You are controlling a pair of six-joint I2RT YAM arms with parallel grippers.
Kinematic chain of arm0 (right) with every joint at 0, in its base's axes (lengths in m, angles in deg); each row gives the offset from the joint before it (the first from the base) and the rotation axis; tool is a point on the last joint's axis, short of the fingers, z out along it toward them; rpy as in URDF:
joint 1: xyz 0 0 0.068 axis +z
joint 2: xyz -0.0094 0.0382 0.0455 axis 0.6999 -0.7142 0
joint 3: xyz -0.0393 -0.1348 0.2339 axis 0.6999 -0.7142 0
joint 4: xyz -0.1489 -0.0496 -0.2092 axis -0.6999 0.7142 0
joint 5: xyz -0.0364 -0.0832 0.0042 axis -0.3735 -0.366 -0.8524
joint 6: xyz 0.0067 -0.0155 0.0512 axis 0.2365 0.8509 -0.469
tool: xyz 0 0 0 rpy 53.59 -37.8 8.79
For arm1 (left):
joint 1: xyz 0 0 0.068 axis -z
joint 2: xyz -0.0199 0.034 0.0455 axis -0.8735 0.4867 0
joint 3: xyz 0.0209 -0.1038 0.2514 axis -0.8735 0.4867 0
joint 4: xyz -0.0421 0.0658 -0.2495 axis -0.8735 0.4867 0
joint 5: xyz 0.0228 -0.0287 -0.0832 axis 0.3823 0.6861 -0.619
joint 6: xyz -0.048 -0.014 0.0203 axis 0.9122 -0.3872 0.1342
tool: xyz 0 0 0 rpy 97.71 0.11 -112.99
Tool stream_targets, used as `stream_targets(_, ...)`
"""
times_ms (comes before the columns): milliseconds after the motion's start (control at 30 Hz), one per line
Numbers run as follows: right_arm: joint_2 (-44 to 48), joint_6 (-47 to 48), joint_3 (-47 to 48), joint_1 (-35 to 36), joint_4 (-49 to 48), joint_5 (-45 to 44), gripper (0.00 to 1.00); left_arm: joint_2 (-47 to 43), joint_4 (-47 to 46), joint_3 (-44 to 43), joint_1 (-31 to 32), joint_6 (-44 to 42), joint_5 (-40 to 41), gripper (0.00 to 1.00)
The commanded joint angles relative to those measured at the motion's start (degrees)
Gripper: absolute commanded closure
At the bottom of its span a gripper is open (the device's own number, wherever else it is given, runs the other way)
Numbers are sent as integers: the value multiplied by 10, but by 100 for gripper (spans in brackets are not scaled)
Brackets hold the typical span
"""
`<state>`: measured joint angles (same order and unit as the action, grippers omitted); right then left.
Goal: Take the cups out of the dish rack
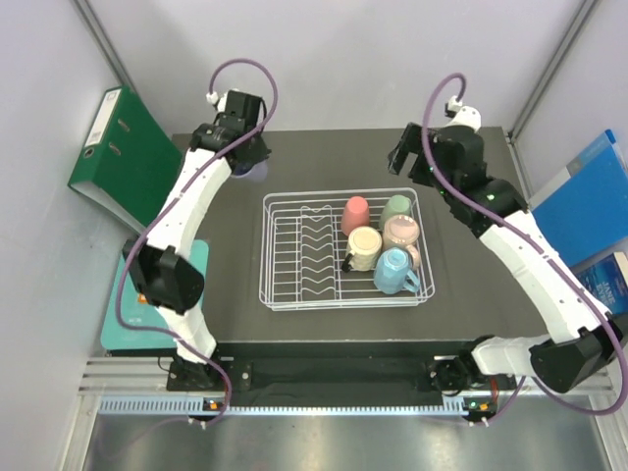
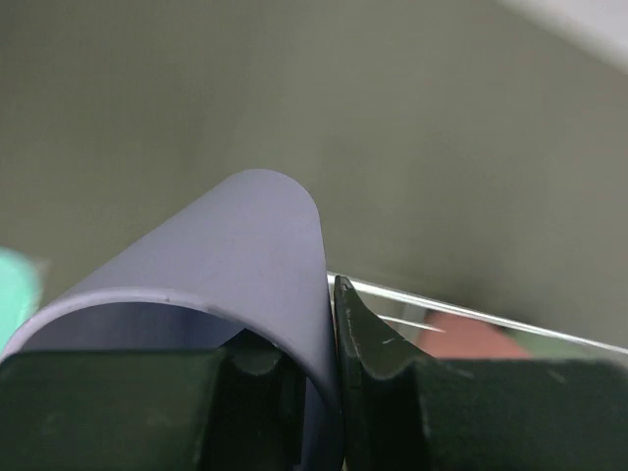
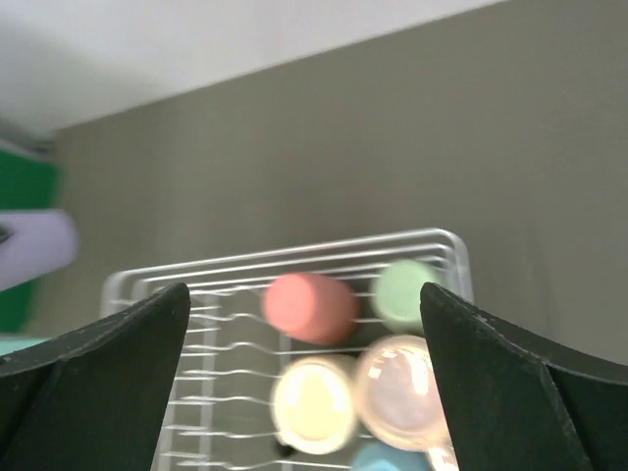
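The lavender cup goes down in my left gripper toward the bare mat between the binder and the rack next for release, since that spot stands empty.
The white wire dish rack sits mid-table. In its right half are a coral-pink cup, a mint green cup, a pale pink cup, a cream cup and a light blue handled cup. My left gripper is beyond the rack's back left corner. It is shut on the wall of a lavender cup, one finger inside and one finger outside. My right gripper is open and empty above the rack's back right. Its view shows the rack and cups below.
A green binder leans at the back left. A teal pad lies at the left edge. Blue folders stand at the right. The rack's left half holds upright plate prongs. The dark mat surrounds the rack.
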<state>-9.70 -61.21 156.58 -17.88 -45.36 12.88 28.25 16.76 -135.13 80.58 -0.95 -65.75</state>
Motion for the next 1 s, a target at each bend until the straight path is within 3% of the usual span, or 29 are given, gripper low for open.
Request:
stream_targets(0, -14, 61, 40, 46, 108, -240, 1, 28, 109, 16, -54, -38, 83, 100)
stream_targets(67, 4, 58, 20, 52, 97, -260, 0, 43, 95, 31, -80, -38, 76, 100)
stream_targets(267, -5, 76, 14, 52, 113, -204, 0, 114, 86, 6, -114, -58, 52, 100)
stream_targets(533, -17, 85, -11, 54, 114, -168, 0, 202, 81, -27, -114, -48, -17, 100)
stream_targets(900, -40, 91, -16, 53, 112, -152, 0, 246, 68, -29, -113, -44, -22, 100)
stream_targets(967, -42, 92, -17, 54, 113, -151, 0, 244, 66, -28, -113, -45, -20, 92)
